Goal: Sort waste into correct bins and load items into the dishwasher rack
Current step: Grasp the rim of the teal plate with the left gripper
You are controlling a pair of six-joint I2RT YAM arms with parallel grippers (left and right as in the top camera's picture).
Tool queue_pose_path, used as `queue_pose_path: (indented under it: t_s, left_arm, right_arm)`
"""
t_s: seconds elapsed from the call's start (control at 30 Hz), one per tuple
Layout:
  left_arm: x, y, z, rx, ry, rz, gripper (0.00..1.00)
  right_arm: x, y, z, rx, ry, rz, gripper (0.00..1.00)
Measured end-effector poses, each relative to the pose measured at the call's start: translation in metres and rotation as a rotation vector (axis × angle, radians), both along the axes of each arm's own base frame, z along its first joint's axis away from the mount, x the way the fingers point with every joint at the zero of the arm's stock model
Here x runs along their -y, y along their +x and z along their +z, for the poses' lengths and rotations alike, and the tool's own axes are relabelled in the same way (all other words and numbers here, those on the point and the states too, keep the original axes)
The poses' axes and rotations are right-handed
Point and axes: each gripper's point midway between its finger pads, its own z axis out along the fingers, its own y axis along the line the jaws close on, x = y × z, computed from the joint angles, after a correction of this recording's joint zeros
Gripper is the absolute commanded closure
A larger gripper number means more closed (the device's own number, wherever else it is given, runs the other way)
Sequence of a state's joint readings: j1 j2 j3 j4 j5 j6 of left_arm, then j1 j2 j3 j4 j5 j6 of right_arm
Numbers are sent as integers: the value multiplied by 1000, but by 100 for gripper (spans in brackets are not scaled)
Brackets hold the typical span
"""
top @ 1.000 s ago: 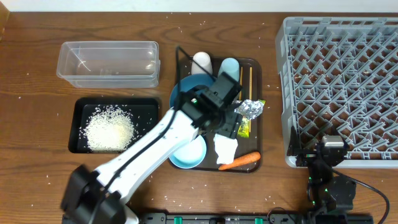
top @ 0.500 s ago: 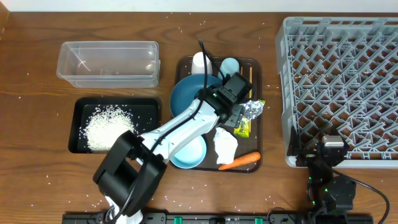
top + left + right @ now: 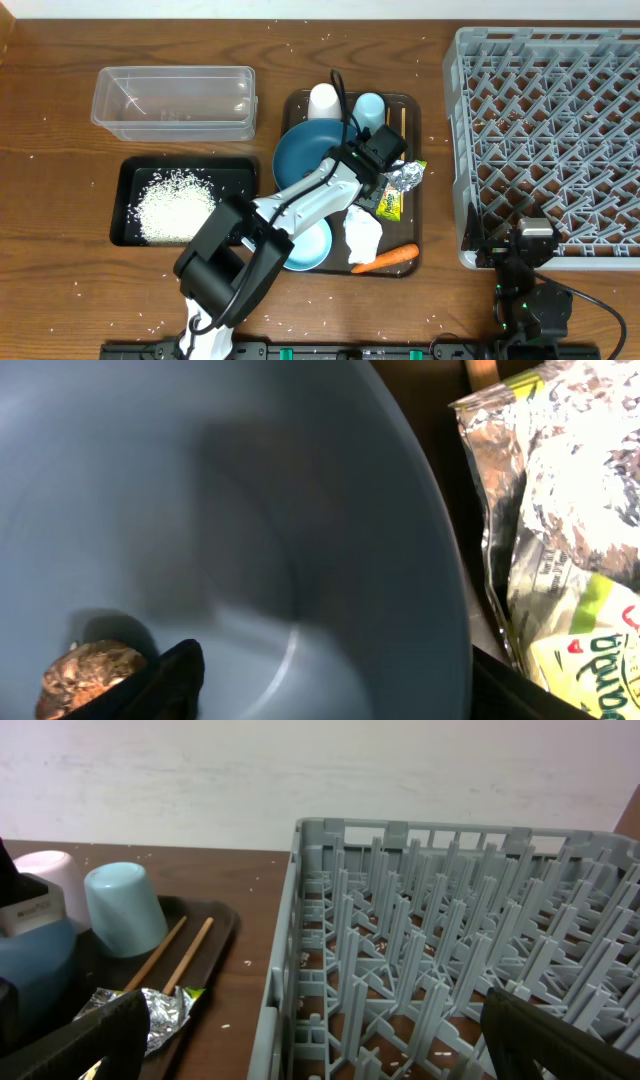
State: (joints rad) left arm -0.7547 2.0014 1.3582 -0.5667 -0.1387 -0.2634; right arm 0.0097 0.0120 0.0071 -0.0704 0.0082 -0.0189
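Observation:
My left gripper has the plate's rim off-center, near its wrapper-side finger. It should shift slightly toward the green-yellow wrapper and then close on that rim [image 3: 459, 669].
My left gripper [image 3: 377, 160] is open at the right rim of the dark-blue plate [image 3: 308, 155] on the brown tray. In the left wrist view the plate [image 3: 250, 510] fills the frame, and the jaws [image 3: 335, 672] straddle its rim. A brown food lump [image 3: 88, 675] lies in the plate by the left finger. Crumpled foil [image 3: 406, 176] and the green-yellow wrapper [image 3: 392, 204] lie just right of the gripper. The napkin [image 3: 362, 232], carrot [image 3: 386, 258] and light-blue bowl [image 3: 305, 246] sit nearer the front. My right gripper [image 3: 530, 243] is open and empty at the grey rack's front edge [image 3: 300, 970].
A white cup [image 3: 323, 99], a light-blue cup [image 3: 369, 106] and chopsticks [image 3: 396, 124] stand at the back of the brown tray [image 3: 415, 230]. The black tray [image 3: 128, 170] holds rice [image 3: 175, 205]. The clear tub [image 3: 175, 100] is behind it. The rack [image 3: 550, 140] fills the right side.
My left gripper has moved down to the plate's right rim. The right arm has not moved.

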Motion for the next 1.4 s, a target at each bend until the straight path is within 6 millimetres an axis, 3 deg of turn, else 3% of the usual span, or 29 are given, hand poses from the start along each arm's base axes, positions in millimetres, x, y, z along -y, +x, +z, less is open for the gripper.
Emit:
queue_pose_path:
  t_s: [0.1, 0.3, 0.7, 0.83, 1.0, 1.1, 1.3, 1.4]
  left_arm:
    - [0, 0, 0, 0, 1, -2, 29]
    - [0, 0, -1, -1, 0, 0, 49]
    - [6, -6, -2, -2, 3, -22, 51]
    - [9, -10, -3, -4, 3, -31, 62]
    - [9, -10, -3, -4, 5, -33, 63]
    - [9, -10, -3, -4, 4, -32, 74]
    - [10, -10, -3, -4, 4, -34, 77]
    - [10, -10, -3, -5, 2, -29, 90]
  right_arm:
    - [0, 0, 0, 0, 0, 0, 1]
    - [0, 0, 0, 0, 0, 0, 1]
    - [0, 0, 0, 0, 0, 0, 1]
    - [0, 0, 0, 0, 0, 0, 1]
    - [0, 0, 0, 0, 0, 0, 1]
    - [0, 0, 0, 0, 0, 0, 1]
    - [0, 0, 0, 0, 0, 0, 1]
    - [0, 0, 0, 0, 0, 0, 1]
